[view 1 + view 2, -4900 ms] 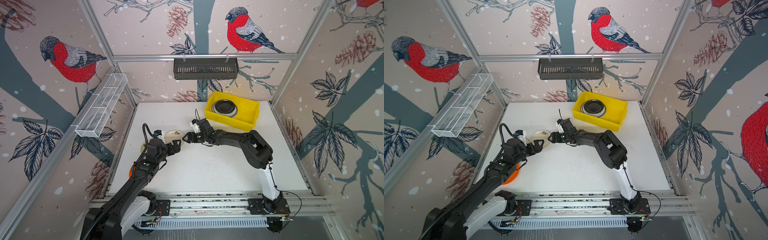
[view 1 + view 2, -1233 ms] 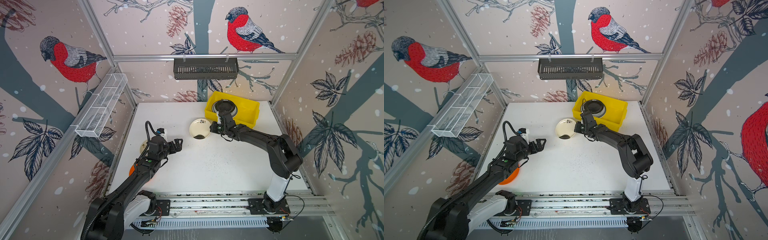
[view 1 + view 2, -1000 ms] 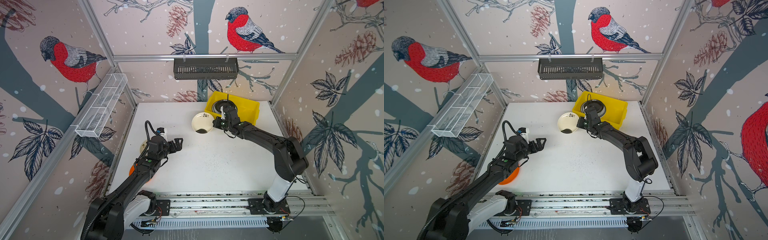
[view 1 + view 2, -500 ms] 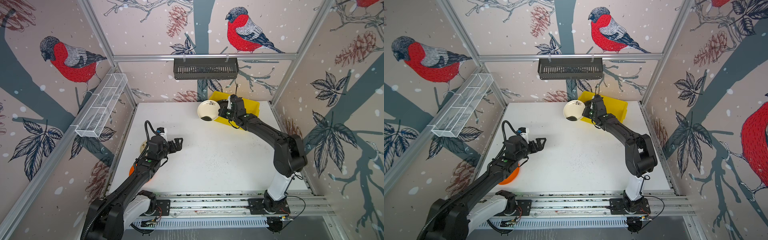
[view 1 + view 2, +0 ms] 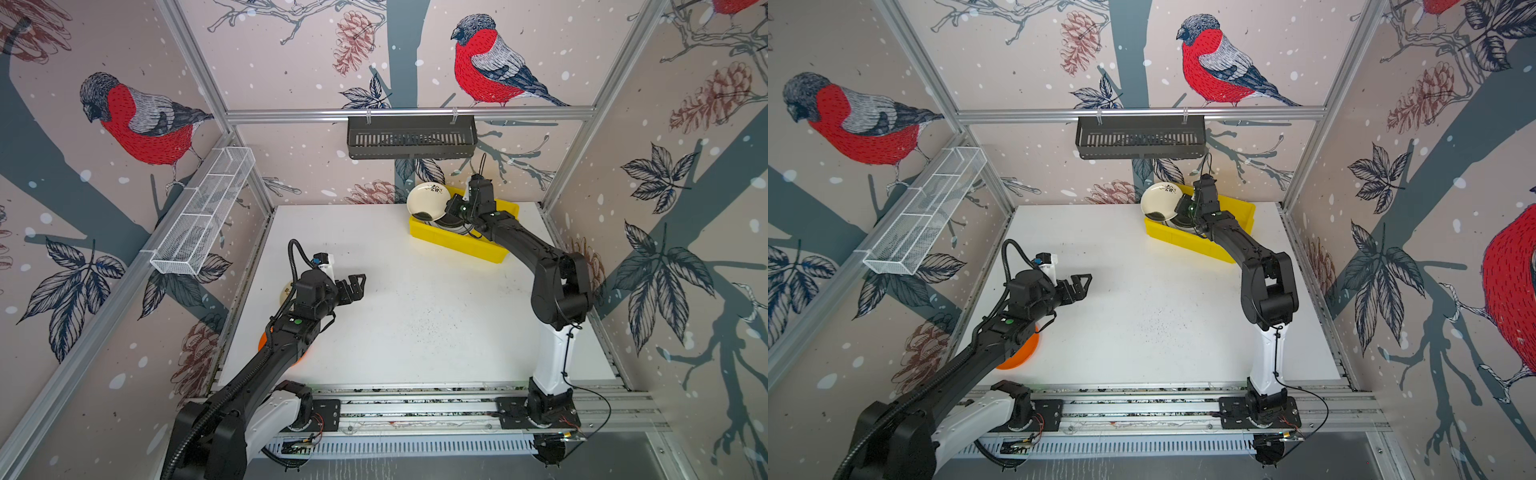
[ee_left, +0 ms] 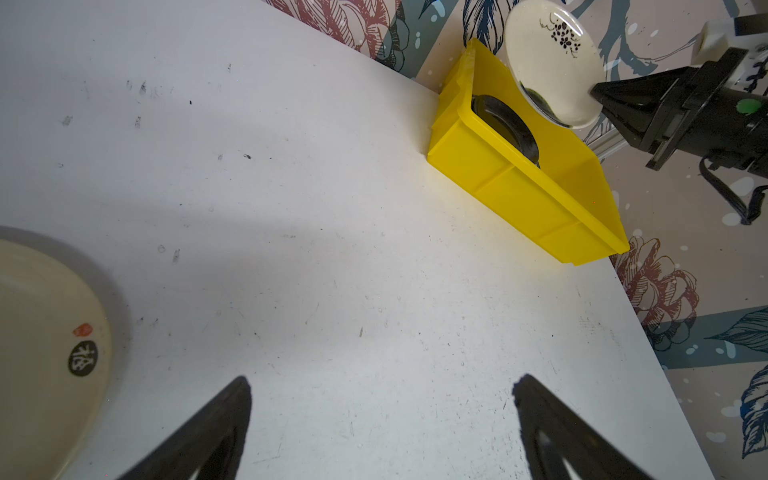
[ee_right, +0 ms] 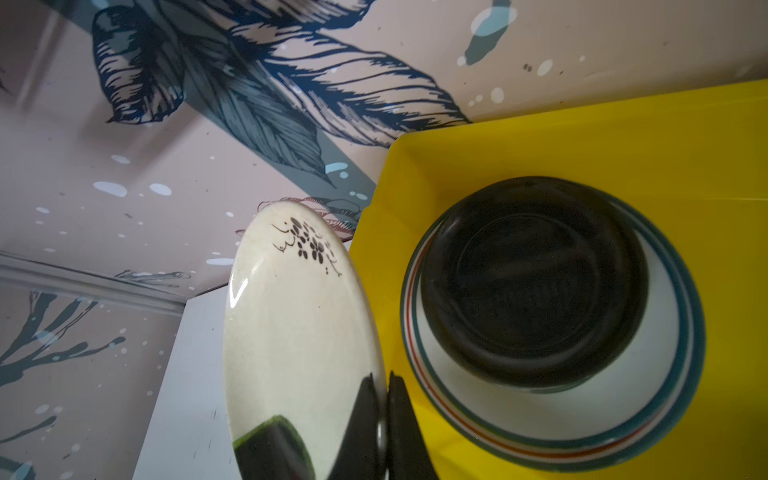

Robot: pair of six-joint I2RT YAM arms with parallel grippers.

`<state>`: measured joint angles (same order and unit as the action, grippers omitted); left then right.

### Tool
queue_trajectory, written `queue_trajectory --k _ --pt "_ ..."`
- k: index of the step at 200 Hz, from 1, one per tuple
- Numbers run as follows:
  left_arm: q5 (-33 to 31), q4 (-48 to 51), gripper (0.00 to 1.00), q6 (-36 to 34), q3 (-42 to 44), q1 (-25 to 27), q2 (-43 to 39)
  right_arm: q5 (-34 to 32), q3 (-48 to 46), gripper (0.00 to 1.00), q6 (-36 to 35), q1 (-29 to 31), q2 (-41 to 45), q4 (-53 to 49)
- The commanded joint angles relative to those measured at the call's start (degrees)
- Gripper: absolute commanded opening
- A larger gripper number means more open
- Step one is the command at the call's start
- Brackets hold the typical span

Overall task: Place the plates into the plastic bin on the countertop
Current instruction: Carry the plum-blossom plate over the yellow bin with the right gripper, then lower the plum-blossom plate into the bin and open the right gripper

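Note:
I will next move my right gripper farther over the yellow bin and down, then let go of the cream plate on top of the black plate, because that one is below the gripper.
My right gripper is shut on the rim of a cream plate with a dark floral mark. It holds the plate tilted on edge above the left end of the yellow plastic bin. Inside the bin a black plate lies on a white plate with a teal and red rim. My left gripper hangs open and empty over the countertop. Beside it lies a cream plate with a red mark. An orange plate shows under the left arm.
A black slotted shelf hangs on the back wall above the bin. A white wire-mesh basket is fixed to the left wall. Aluminium rails run along the front edge, and patterned walls close in three sides.
The right gripper has carried the cream plate up and back from the countertop's middle to above the bin's left end. The left arm has stayed still and open.

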<state>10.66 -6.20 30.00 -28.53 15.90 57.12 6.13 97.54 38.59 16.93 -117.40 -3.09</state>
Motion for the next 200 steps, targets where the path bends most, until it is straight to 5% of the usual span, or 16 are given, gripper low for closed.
queue_trajectory --k 1,149,154,162,168,183,200 --pt "-0.2 0.26 0.98 -0.38 -0.55 -0.15 0.05 -5.45 1.61 0.0 -1.05 -1.01 -1.03 -1.22" --pt "-1.87 2.93 0.98 -0.78 -2.84 -0.09 1.73 -10.91 14.88 0.0 -3.13 -6.73 -15.96 -10.45" --pt "-1.93 3.06 0.98 -0.81 -2.84 -0.08 1.74 -10.09 15.2 0.11 -3.6 -6.8 -16.15 -10.56" --pt "-2.02 3.31 0.98 -0.87 -2.84 -0.12 1.59 -9.18 15.01 0.51 -4.17 -6.74 -15.98 -10.32" --pt "-2.12 3.46 0.98 -0.92 -2.84 -0.14 1.43 -8.78 13.97 0.7 -4.57 -6.7 -15.18 -9.55" --pt "-2.56 3.94 0.98 -0.99 -2.82 -0.15 1.12 -8.67 7.95 0.87 -6.0 -6.07 -10.82 -4.6" --pt "-3.52 4.5 0.98 -1.09 -2.84 -0.11 0.55 -8.76 0.41 0.94 -7.66 -5.34 -4.62 1.99"
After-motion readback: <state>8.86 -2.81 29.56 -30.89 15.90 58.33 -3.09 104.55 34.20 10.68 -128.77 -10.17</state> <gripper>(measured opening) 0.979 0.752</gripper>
